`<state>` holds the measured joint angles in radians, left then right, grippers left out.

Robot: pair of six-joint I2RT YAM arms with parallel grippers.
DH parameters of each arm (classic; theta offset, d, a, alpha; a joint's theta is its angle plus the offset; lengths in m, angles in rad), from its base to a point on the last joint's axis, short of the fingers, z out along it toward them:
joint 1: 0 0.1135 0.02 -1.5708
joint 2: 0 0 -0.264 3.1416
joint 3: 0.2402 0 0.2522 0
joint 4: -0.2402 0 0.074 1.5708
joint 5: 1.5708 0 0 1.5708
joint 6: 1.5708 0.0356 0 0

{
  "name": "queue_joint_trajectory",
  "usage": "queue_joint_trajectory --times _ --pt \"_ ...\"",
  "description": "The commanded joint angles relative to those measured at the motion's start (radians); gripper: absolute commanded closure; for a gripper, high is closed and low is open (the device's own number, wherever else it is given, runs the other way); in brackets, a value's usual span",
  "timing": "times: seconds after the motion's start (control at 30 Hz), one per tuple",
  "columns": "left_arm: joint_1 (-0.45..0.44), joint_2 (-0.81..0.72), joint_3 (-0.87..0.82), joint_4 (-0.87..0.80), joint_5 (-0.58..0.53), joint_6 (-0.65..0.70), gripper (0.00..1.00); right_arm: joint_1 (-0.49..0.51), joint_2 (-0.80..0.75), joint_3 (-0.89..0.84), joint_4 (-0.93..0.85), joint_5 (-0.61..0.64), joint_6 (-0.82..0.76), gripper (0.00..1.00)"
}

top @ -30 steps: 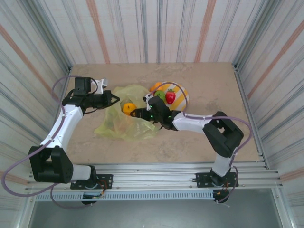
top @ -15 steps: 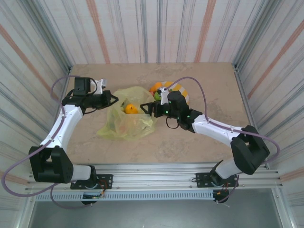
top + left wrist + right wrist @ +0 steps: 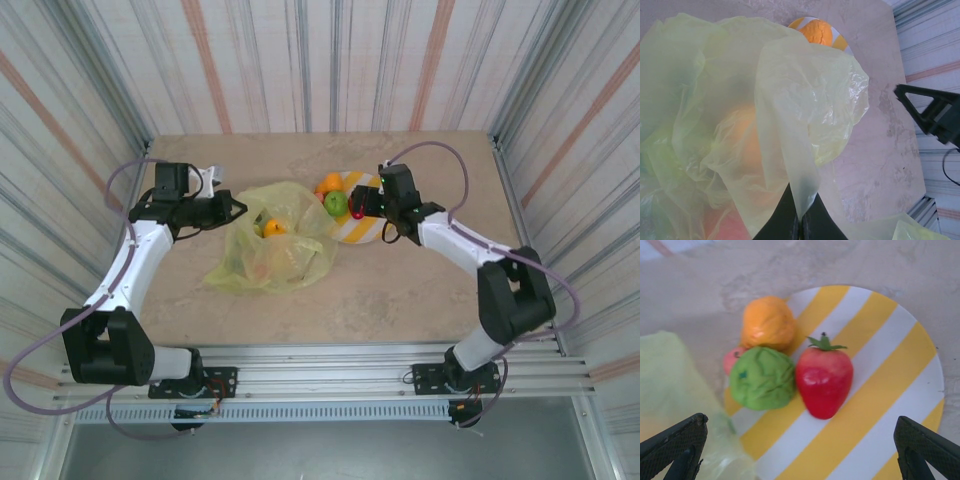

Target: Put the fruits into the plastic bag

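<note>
I will move my right gripper down toward the plate next, with its open fingers going to either side of the red strawberry's middle, because that strawberry lies uncovered at the edge of the group.
The crinkly yellow-green plastic bag lies left of centre, and an orange fruit rests inside it. My left gripper is shut on the bag's upper edge, holding the film up. In the left wrist view that orange fruit glows through the film. On the striped plate sit a red strawberry, a green fruit, an orange fruit and a small pink-red one. My right gripper hovers open just above the plate, the strawberry ahead of its fingers, holding nothing.
The plate touches the bag's right side on the beige table. Striped walls close in the back and both sides. A metal rail runs along the near edge. Bare tabletop lies right of the plate and in front of the bag.
My right arm has pulled out of the bag's mouth and swung right and back to above the plate, leaving the orange fruit in the bag. The left arm has stayed put.
</note>
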<state>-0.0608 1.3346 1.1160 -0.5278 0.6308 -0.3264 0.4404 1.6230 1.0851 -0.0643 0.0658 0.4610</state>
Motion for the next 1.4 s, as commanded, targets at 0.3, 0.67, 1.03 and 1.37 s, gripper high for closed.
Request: queue_joint_trajectory --times 0.3,0.67,1.03,1.37 --pt "0.008 -0.014 0.004 -0.028 0.010 0.015 1.00 -0.025 0.306 0.272 -0.197 0.004 -0.043 0.13" --pt "0.010 -0.012 0.005 -0.029 0.021 0.011 1.00 -0.026 0.424 0.380 -0.252 0.012 -0.051 0.18" --pt "0.010 -0.010 0.006 -0.028 0.023 0.010 1.00 -0.046 0.449 0.409 -0.297 0.052 -0.058 0.27" --pt "0.011 -0.005 0.008 -0.030 0.026 0.006 1.00 -0.052 0.470 0.422 -0.297 0.013 -0.055 0.37"
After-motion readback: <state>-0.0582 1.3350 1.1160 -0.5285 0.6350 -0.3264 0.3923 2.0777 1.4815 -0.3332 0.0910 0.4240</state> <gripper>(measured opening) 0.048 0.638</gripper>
